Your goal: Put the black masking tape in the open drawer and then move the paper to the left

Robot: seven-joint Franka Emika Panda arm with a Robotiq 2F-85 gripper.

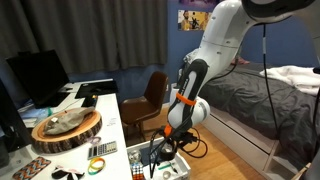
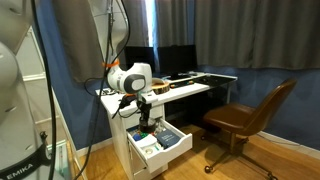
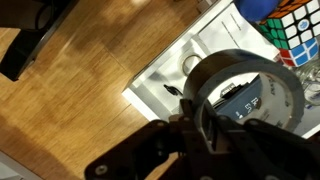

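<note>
The robot's gripper will go almost straight down into the drawer (image 1: 171,166) (image 3: 183,78) next, because the black tape it holds is already over the open drawer.
My gripper (image 3: 200,118) is shut on the black masking tape (image 3: 245,70), a black ring held roughly flat above the open drawer (image 3: 160,85). In the exterior views the gripper (image 1: 174,147) (image 2: 144,124) hangs just over the white drawer (image 1: 178,170) (image 2: 175,143), which is pulled out below the desk edge. Through the tape's hole I see items lying in the drawer. The tape itself shows as a dark ring in the exterior views. The paper (image 1: 103,110) lies on the white desk.
A Rubik's cube (image 3: 295,25) (image 1: 139,172) sits in the drawer. A round wooden slab (image 1: 66,129) stands on the desk (image 1: 110,125). A brown chair (image 1: 150,98) (image 2: 250,118) stands nearby. A bed (image 1: 270,95) is behind the arm. The floor is wood.
</note>
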